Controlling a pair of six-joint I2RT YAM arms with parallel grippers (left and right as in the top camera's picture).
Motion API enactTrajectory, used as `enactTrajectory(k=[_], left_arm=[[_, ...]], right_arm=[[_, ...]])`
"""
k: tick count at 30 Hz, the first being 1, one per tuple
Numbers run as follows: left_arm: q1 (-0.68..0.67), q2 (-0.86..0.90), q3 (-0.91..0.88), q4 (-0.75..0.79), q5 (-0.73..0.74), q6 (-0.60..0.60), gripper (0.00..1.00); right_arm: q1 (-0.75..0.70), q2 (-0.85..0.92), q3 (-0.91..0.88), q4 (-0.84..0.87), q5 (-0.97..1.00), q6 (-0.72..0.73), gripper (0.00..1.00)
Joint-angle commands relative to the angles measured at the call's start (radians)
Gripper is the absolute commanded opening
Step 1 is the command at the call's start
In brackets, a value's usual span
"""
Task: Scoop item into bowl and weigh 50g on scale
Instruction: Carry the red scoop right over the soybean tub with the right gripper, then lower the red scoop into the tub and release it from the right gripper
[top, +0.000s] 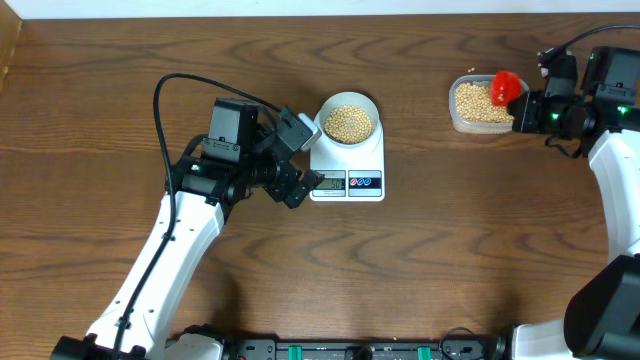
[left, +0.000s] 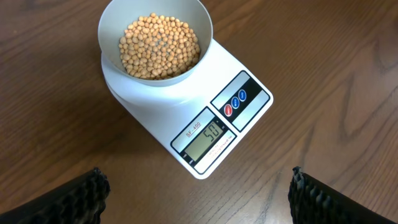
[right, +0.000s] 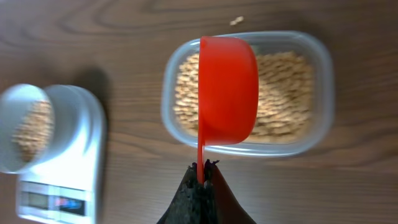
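The scoop (right: 227, 90) hangs edgewise, and next my right gripper will keep it that way, lower it onto the tub's beans, below and leftward in the overhead view, and release it, so that it tips flat.
The white bowl (top: 349, 104) stands on the white scale (top: 362, 160), partly filled with tan beans (top: 348, 123). In the left wrist view the beans (left: 160, 46) fill only the lower part of the bowl (left: 112, 25) and the scale (left: 245, 74) display reads 50. My left gripper (top: 300, 160) sits just left of the scale, open and holding nothing, its fingertips (left: 84, 196) wide apart over bare wood. My right gripper (right: 203, 169) is shut on the thin handle of the red scoop (right: 227, 90), which hangs on edge over a clear tub (right: 314, 134) of beans (right: 283, 93).
The clear tub (top: 456, 118) stands at the back right, far from the scale. One stray bean (right: 236, 20) lies on the wood beyond it. A black cable (top: 175, 85) loops behind the left arm. Arm bases line the front edge.
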Motion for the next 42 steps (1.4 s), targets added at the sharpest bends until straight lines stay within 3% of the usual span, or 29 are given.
enactTrajectory(k=[1,7,26,28,37,42], left_arm=[[0.0,0.001,-0.007,-0.001,0.006,0.01,0.95],[0.0,0.001,-0.007,-0.001,0.006,0.01,0.95],[0.0,0.001,-0.007,-0.001,0.006,0.01,0.95],[0.0,0.001,-0.007,-0.001,0.006,0.01,0.95],[0.0,0.001,-0.007,-0.001,0.006,0.01,0.95],[0.0,0.001,-0.007,-0.001,0.006,0.01,0.95]], right_arm=[[0.016,-0.02,0.0,0.0,0.14,-0.151,0.01],[0.07,-0.02,0.0,-0.002,0.348,-0.187,0.01],[0.176,-0.02,0.0,-0.024,0.544,-0.169,0.01],[0.176,-0.02,0.0,-0.025,0.536,-0.087,0.01],[0.18,-0.006,-0.046,0.009,0.394,0.581,0.01],[0.192,-0.006,-0.155,0.147,0.389,0.795,0.01]])
